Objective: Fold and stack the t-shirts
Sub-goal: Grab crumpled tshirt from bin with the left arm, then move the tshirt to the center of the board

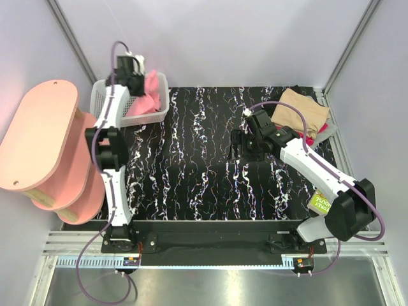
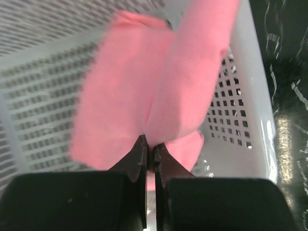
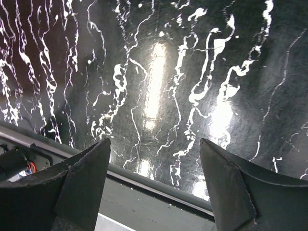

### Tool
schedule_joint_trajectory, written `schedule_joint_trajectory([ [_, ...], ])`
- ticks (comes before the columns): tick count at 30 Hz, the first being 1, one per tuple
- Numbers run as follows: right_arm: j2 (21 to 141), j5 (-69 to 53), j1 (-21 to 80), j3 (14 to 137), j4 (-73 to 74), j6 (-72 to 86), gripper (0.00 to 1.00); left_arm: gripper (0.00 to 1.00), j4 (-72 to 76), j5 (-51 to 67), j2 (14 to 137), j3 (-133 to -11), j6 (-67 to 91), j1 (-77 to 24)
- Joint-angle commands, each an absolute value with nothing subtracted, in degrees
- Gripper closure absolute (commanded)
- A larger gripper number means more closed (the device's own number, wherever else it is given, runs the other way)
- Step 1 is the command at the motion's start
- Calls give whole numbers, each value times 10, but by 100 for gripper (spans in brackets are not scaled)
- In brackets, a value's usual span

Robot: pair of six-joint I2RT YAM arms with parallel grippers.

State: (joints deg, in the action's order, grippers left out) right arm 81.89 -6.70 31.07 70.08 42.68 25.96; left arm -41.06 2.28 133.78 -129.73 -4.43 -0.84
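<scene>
My left gripper holds the pink t-shirt's fold, and the open marbled tabletop is clear. The gripper will next lift over the basket's side, come back, go down and let go of the fold there.
A bright pink t-shirt (image 1: pixel 152 89) lies bunched in a white perforated basket (image 1: pixel 162 111) at the table's back left. My left gripper (image 1: pixel 131 67) reaches down into that basket. In the left wrist view the left gripper (image 2: pixel 150 144) is shut on a fold of the pink t-shirt (image 2: pixel 125 86), and the cloth rises from between the fingertips. A folded stack with a tan t-shirt (image 1: pixel 303 111) on top and a red one (image 1: pixel 322 131) under it sits at the back right. My right gripper (image 3: pixel 154 144) hovers open over the black marbled table (image 3: pixel 154 72), holding nothing.
A pink oval-topped stool (image 1: pixel 38 137) stands off the table's left side. A green book (image 1: pixel 320 202) lies at the front right, beside the right arm's base. The basket wall (image 2: pixel 250 110) is close on the right of the left gripper.
</scene>
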Motion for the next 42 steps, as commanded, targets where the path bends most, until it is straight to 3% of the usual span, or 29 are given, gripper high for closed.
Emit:
schedule_joint_trajectory([
  [1, 804, -82, 328, 712, 412, 256, 19, 100, -375, 61, 1144, -1345, -34, 16],
  [8, 787, -71, 343, 703, 410, 256, 19, 100, -397, 123, 982, -1327, -69, -46],
  [12, 766, -46, 343, 699, 415, 258, 19, 100, -467, 136, 902, -1313, -136, -178],
  [18, 718, 23, 343, 691, 426, 278, 18, 100, -538, 139, 868, -1285, -126, -301],
  [24, 658, 105, 343, 671, 434, 310, 21, 100, -543, 151, 836, -1194, -74, -334],
  [31, 649, 102, 342, 659, 442, 313, 18, 100, -487, 146, 785, -885, -61, -325],
  [36, 706, 81, 343, 638, 467, 323, 16, 100, -418, 182, 751, -648, -69, -238],
  [38, 723, 75, 343, 623, 462, 326, 14, 86, -410, 189, 758, -586, -81, -218],
  [39, 728, 73, 343, 619, 454, 327, 13, 72, -402, 189, 760, -571, -91, -214],
  [40, 733, 74, 343, 606, 447, 327, 9, 50, -396, 189, 762, -546, -93, -211],
  [42, 751, 83, 343, 598, 433, 324, 9, 40, -385, 179, 765, -539, -94, -200],
])
